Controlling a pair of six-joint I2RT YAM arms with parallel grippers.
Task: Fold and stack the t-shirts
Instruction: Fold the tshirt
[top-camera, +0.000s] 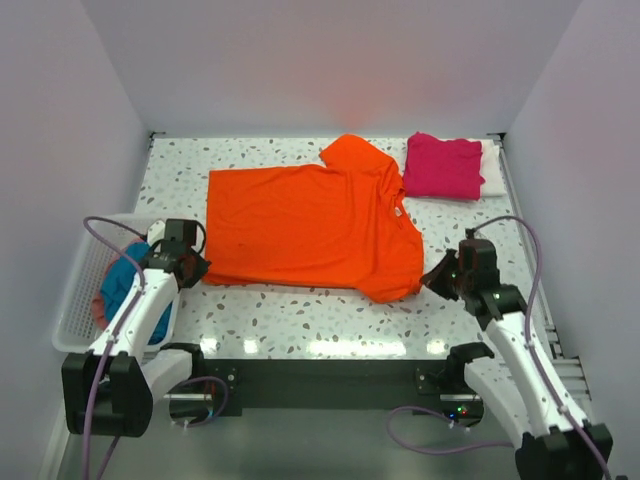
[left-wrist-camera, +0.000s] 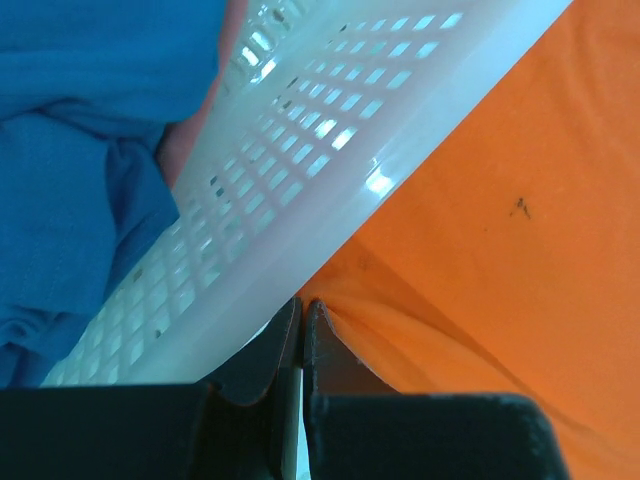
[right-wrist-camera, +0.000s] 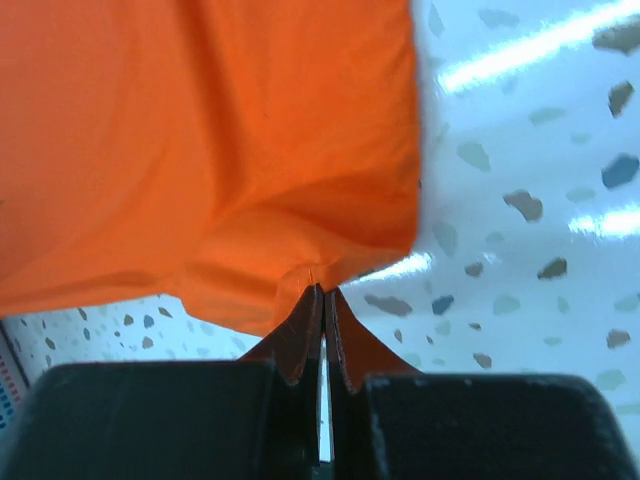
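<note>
I will carry the pinched corner outward with my left gripper and release it on the basket-side hem's middle (top-camera: 214, 222), as that orange cloth lies outward of the gripper.
The orange t-shirt (top-camera: 310, 225) lies spread flat across the middle of the table, one sleeve pointing to the back. My left gripper (top-camera: 196, 268) is shut on its near left corner, seen in the left wrist view (left-wrist-camera: 302, 306) with orange cloth (left-wrist-camera: 500, 230) at the fingertips. My right gripper (top-camera: 436, 276) is shut on its near right corner, and the pinched hem (right-wrist-camera: 318, 278) shows in the right wrist view (right-wrist-camera: 322, 292). A folded magenta-pink t-shirt (top-camera: 443, 166) rests on a folded white t-shirt (top-camera: 492, 172) at the back right. A teal-blue t-shirt (top-camera: 124, 290) is bunched in the basket.
The white slatted basket (top-camera: 78, 290) stands at the table's left edge, right beside my left gripper; its rim (left-wrist-camera: 300, 160) fills the left wrist view, with the blue cloth (left-wrist-camera: 80, 150) beyond it. Speckled tabletop (top-camera: 300, 320) shows in front of the orange shirt. Walls enclose the sides and back.
</note>
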